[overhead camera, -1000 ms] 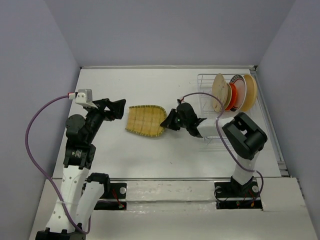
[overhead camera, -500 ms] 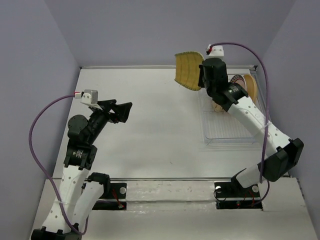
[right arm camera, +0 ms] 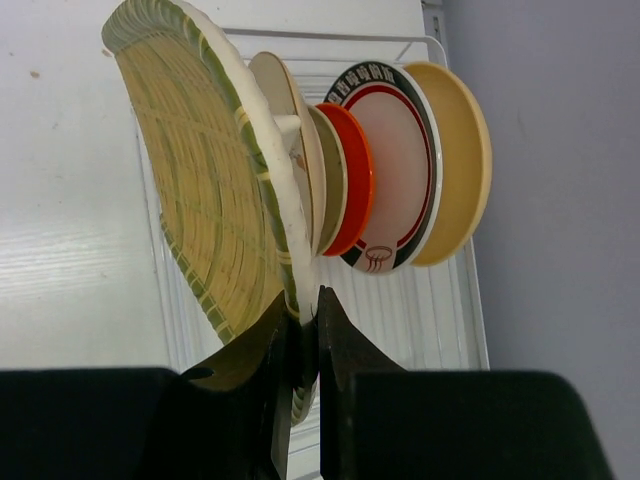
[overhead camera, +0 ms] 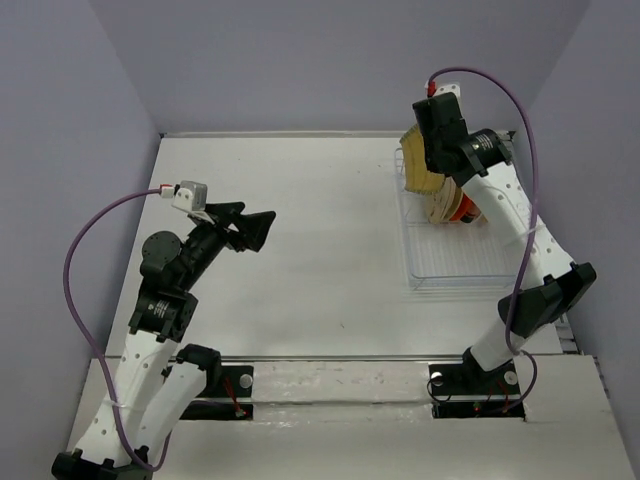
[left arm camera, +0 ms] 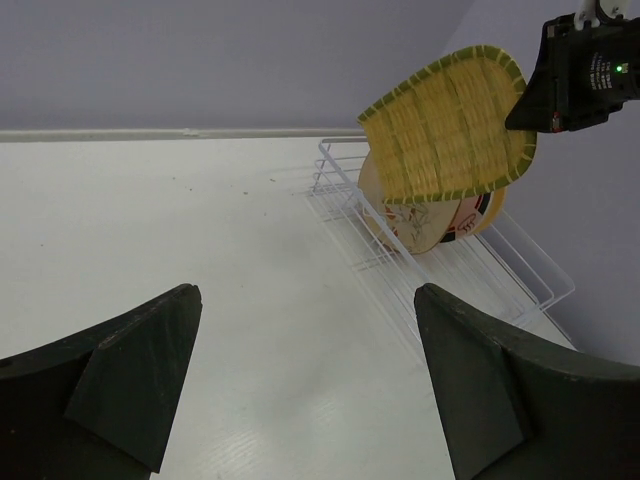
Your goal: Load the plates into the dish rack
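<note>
The open rack space beside the cream patterned plate (right arm camera: 290, 130) is below the yellow plate, which is still hanging. So my right gripper will lower the yellow plate into that space next and let go of its rim.
My right gripper (right arm camera: 305, 315) is shut on the rim of the yellow ridged-edge plate (right arm camera: 200, 170), holding it on edge over the dish rack (right arm camera: 440, 310). The plate hangs just left of the cream patterned plate (right arm camera: 290, 130). Behind that stand the small tan (right arm camera: 333, 180), orange-red (right arm camera: 355, 190), white rimmed (right arm camera: 395, 170) and large tan (right arm camera: 460, 160) plates. From above, the yellow plate (overhead camera: 418, 165) is over the rack's (overhead camera: 455, 262) far end under the right gripper (overhead camera: 437, 150). My left gripper (overhead camera: 262, 222) hovers open over the table's left half, holding nothing.
The left wrist view shows the rack's wire side (left arm camera: 525, 275) and the yellow plate (left arm camera: 450, 125) above it. Grey walls close in the table at the back and right. A purple cable (overhead camera: 500, 85) loops above the right arm.
The right arm has carried the yellow plate from the middle of the table up and over to the rack's far end. The left gripper has drifted slightly right, still open.
</note>
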You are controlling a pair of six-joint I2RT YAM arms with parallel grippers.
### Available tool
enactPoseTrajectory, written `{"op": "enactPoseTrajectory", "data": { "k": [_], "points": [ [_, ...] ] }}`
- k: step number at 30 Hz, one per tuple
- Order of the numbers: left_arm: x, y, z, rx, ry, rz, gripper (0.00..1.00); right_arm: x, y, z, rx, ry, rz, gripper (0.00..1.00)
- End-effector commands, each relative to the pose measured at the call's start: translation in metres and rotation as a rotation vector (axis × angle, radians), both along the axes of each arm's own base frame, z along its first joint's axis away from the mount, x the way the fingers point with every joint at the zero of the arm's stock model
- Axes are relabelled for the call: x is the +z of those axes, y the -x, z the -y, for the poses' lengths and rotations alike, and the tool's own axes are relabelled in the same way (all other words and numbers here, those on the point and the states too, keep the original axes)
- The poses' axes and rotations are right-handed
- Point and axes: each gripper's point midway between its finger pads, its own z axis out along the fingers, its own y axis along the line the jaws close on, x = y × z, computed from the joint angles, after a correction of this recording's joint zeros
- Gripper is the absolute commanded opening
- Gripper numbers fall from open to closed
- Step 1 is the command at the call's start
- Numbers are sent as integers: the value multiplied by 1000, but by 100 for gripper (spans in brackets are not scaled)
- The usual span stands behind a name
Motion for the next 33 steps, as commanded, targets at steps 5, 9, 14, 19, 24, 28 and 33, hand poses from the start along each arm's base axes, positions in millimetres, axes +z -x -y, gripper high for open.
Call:
{"op": "enactPoseTrajectory", "data": {
  "k": [5, 9, 14, 19, 24, 28, 33],
  "points": [
    [20, 8, 1, -2, 2, 75, 99, 6, 9, 19, -42, 29, -67, 7],
    [20, 8, 2, -7, 0, 74, 99, -2, 9, 31, -64, 34, -96, 7],
    [18, 7, 3, -11, -2, 67, 99, -22, 5, 35, -50, 11, -160, 7],
    [16, 6, 5, -19, -3, 58, 99, -37, -5, 31, -40, 4, -199, 7],
    [14, 5, 5, -20, -5, 52, 99, -52, -18, 31, -42, -9, -236, 7],
    [14, 6, 6, -24, -5, 52, 99, -58, -29, 31, -52, -10, -249, 7],
    [13, 4, 7, -26, -6, 48, 99, -69, -36, 33, -69, -1, -274, 7]
  ]
}}
